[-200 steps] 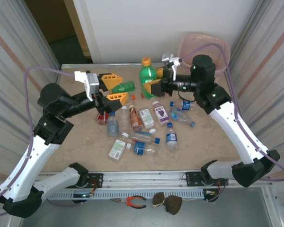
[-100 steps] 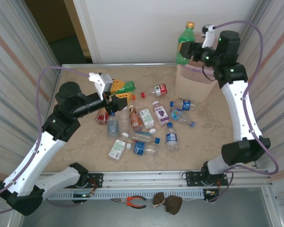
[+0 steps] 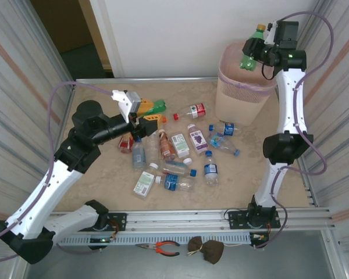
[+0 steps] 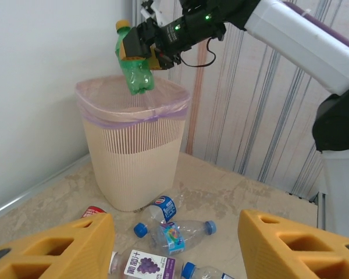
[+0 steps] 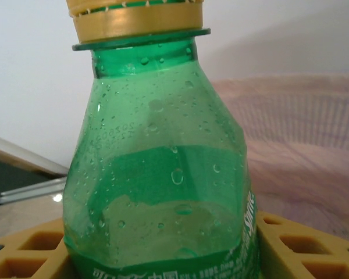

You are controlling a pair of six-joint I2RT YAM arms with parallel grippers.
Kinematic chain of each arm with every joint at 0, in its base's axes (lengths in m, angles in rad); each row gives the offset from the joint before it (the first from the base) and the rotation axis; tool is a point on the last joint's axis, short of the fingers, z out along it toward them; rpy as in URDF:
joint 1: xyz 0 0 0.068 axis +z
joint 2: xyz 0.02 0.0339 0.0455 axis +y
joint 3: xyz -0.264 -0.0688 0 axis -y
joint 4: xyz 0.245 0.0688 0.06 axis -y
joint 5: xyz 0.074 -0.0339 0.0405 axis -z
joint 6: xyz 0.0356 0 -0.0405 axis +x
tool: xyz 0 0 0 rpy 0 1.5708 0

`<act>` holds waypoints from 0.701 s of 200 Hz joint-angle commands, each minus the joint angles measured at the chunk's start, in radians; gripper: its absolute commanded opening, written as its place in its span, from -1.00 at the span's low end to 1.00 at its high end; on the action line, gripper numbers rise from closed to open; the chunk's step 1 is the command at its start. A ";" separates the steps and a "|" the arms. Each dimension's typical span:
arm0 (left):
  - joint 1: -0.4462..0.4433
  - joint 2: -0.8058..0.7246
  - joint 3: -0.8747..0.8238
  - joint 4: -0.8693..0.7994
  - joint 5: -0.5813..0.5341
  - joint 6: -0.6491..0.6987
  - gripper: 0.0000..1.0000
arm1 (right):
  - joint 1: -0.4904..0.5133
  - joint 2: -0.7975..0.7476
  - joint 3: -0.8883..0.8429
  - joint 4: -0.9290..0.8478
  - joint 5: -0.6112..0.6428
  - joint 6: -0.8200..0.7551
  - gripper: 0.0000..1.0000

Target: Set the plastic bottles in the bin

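Observation:
The green bottle goes down into the opening of the bin with my right gripper next and is released there, because it still hangs above the bin's rim.
My right gripper is raised high and shut on a green bottle with a yellow-orange cap, held tilted over the rim of the pale pink bin. The left wrist view shows that green bottle just above the bin. In the right wrist view the green bottle sits between the yellow fingers. Several plastic bottles lie scattered mid-table. My left gripper is open and raised high over the table, with nothing between its fingers.
Clear, blue-capped bottles lie on the table between my left gripper and the bin. Corrugated walls close both sides. Pliers and a dark object rest on the front rail below the table edge.
The right arm carried the green bottle sideways over the bin. The left gripper shifted slightly right and stayed open.

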 commanded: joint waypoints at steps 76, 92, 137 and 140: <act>-0.003 0.011 -0.043 0.007 -0.017 0.010 0.15 | 0.005 0.242 0.059 -0.249 0.125 -0.080 -0.15; -0.003 0.010 -0.047 0.008 -0.018 0.010 0.14 | 0.017 0.273 0.062 -0.269 0.152 -0.097 -0.15; -0.003 -0.001 -0.061 0.007 -0.027 0.007 0.14 | 0.033 0.349 0.062 -0.305 0.175 -0.122 -0.13; -0.003 -0.002 -0.062 0.006 -0.026 0.007 0.14 | 0.034 0.353 0.062 -0.309 0.174 -0.124 -0.13</act>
